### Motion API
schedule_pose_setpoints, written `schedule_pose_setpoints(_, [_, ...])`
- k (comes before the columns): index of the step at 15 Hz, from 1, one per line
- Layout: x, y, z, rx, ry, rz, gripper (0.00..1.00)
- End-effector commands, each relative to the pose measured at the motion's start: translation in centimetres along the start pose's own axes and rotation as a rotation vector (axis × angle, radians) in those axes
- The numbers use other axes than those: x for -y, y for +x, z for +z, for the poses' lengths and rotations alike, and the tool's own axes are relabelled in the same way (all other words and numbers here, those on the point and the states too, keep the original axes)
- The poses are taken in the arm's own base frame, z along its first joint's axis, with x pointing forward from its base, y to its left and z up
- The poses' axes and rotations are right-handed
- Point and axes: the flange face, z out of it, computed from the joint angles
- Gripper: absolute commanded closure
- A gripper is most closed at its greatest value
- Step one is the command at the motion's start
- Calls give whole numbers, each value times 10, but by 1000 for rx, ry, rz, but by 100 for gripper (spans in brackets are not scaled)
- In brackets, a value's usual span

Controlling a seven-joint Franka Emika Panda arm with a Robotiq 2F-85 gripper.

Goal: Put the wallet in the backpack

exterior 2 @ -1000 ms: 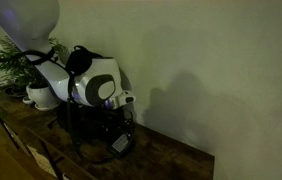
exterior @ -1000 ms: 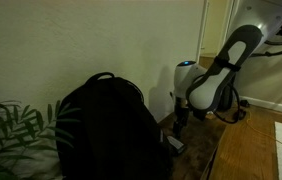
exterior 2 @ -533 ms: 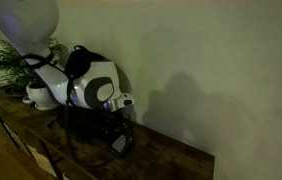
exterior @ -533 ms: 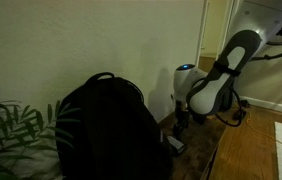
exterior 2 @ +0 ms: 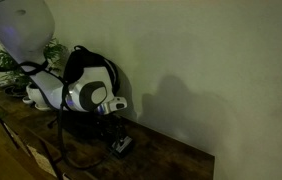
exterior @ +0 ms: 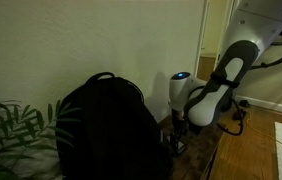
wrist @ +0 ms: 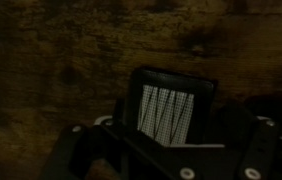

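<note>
The wallet lies flat below my gripper with its near end between the open fingers, so I should lower my gripper over that end and close.
The wallet is a small black case with a pale striped panel. It lies flat on the wooden table, in both exterior views. My gripper hangs just above it, fingers open on either side of its near end. In both exterior views the gripper points straight down over the wallet. The black backpack stands upright right beside the wallet, partly hidden behind my arm in an exterior view. I cannot see its opening.
The dark wooden table runs along a white wall. A leafy plant stands beyond the backpack, in a white pot. Cables hang from my arm. The table edge is close to the wallet.
My arm has lowered and the gripper has come down toward the wallet. The wallet and backpack have not moved.
</note>
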Motion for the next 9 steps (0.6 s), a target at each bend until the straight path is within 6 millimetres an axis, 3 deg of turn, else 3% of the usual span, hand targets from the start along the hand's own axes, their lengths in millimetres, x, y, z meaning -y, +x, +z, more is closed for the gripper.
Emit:
schedule_pose_setpoints(1, [5, 4, 1, -72, -13, 3, 0])
schedule_pose_setpoints(9, [8, 14, 22, -97, -46, -10, 0])
